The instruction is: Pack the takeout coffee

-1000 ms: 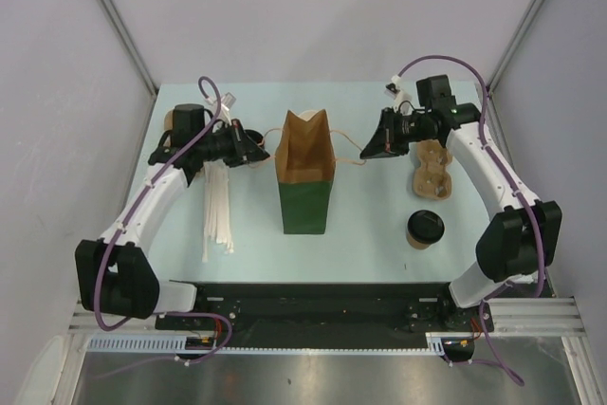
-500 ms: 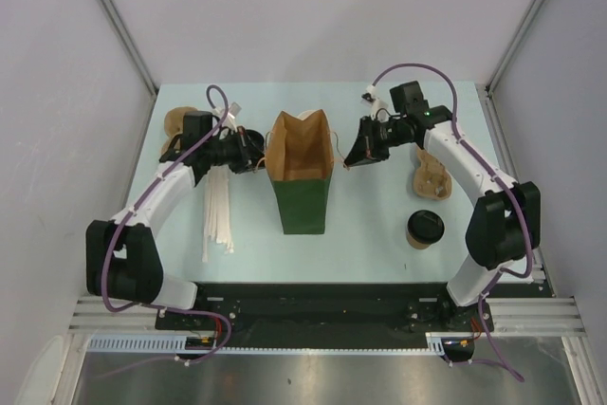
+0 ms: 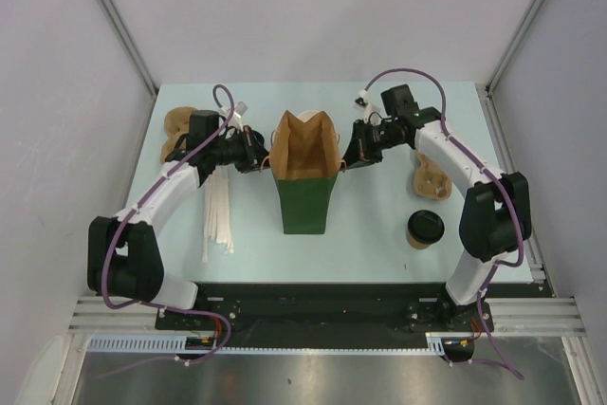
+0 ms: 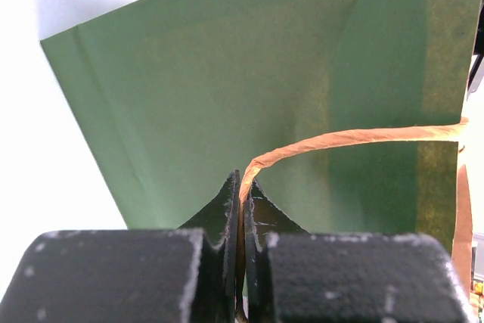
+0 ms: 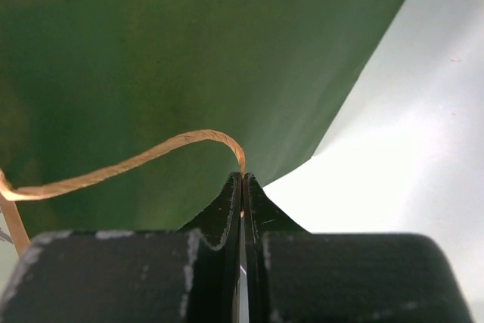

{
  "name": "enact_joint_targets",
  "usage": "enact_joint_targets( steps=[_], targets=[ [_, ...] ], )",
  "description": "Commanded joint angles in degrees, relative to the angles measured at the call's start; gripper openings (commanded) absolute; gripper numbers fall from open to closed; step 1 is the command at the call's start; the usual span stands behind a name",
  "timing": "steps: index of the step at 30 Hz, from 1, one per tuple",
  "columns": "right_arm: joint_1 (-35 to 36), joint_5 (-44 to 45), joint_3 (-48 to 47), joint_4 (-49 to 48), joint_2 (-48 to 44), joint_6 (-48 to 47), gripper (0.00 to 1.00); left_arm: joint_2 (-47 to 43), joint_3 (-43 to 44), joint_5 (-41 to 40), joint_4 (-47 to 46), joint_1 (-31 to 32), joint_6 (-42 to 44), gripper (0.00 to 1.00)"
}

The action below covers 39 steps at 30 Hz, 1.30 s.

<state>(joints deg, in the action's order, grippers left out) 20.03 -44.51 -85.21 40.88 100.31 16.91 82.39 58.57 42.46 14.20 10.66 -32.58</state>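
Observation:
My left gripper rises slightly beside the bag's green side next, then releases its twine handle point(image 3: 265, 163), because the bag already stands open.
The green paper bag point(image 3: 304, 204) stands open in the middle of the table, its tan inside showing. My left gripper point(image 3: 261, 160) is shut on the bag's left twine handle point(image 4: 333, 140), close to the bag's green side point(image 4: 227, 81). My right gripper point(image 3: 347, 156) is shut on the right twine handle point(image 5: 144, 158), close to the other green side point(image 5: 151, 43). The takeout coffee point(image 3: 425, 229), a small tan cup with a black lid, stands apart at the front right.
A tan pulp cup carrier point(image 3: 432, 174) lies at the right under my right arm. White straws point(image 3: 217, 211) lie left of the bag. Another tan pulp cup carrier sits at the back left behind my left arm.
Both grippers have moved inward toward the bag with the handles in them, so the handles are slacker. The bag's mouth has widened a little. The cup has not moved.

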Motion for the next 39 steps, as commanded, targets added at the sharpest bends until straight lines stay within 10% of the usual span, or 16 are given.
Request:
enact_joint_targets(
  steps=[1, 7, 11, 28, 39],
  targets=[
    [1.1, -0.7, -1.4, -1.9, 0.7, 0.1, 0.00, 0.4, 0.4, 1.0, -0.8, 0.5, 0.1, 0.00],
    [-0.7, 0.0, -3.6, 0.1, -0.8, -1.2, 0.00, -0.1, 2.3, 1.2, 0.2, 0.9, 1.4, 0.00],
    [-2.6, -0.1, -7.9, 2.5, -2.1, -2.9, 0.31, -0.9, 3.3, 1.0, 1.2, 1.0, 2.2, 0.00],
    [-14.6, -10.2, -28.3, 10.6, -2.2, -7.8, 1.00, -1.8, 7.1, 0.0, 4.4, 1.4, 4.1, 0.00],
    [-25.7, 8.4, -44.6, 39.7, 12.4, -55.6, 1.00, -1.1, 8.8, -0.6, 6.8, 1.6, 7.0, 0.00]
  ],
)
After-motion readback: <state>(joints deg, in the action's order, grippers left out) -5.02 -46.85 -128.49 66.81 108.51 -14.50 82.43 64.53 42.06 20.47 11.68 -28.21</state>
